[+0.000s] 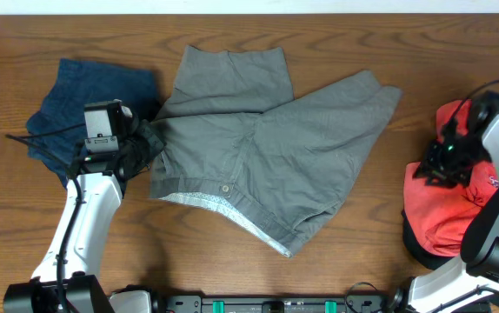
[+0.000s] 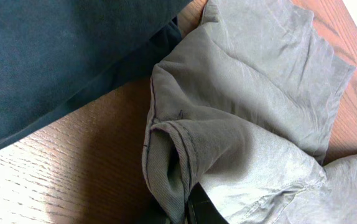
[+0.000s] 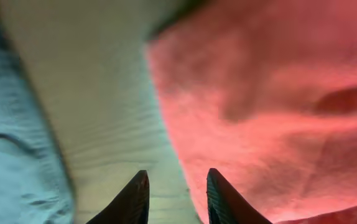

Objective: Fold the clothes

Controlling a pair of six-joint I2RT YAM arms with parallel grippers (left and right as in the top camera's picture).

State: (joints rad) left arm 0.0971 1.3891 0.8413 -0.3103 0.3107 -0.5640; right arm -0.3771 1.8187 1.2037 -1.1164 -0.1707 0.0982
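My left gripper is holding the shorts' waist corner (image 1: 156, 146) (image 2: 176, 194). It will next lift it slightly outward beside the navy garment, then open to let it go.
Grey shorts (image 1: 267, 148) lie spread in the middle of the table, waist button and pale inner waistband toward the front. My left gripper (image 1: 145, 143) is shut on the shorts' left waist corner; in the left wrist view the bunched hem (image 2: 172, 162) sits pinched between the fingers (image 2: 188, 211). A dark navy garment (image 1: 84, 100) lies at the far left, also in the left wrist view (image 2: 54, 56). A red T-shirt (image 1: 445, 209) lies at the right edge. My right gripper (image 1: 445, 161) hovers open at its left edge, fingers (image 3: 175, 193) astride the red cloth (image 3: 272, 112) and table.
The wooden table (image 1: 362, 252) has a bare strip along the front. The table's far edge runs along the top of the overhead view. A dark object lies under the red T-shirt at the front right (image 1: 415, 248).
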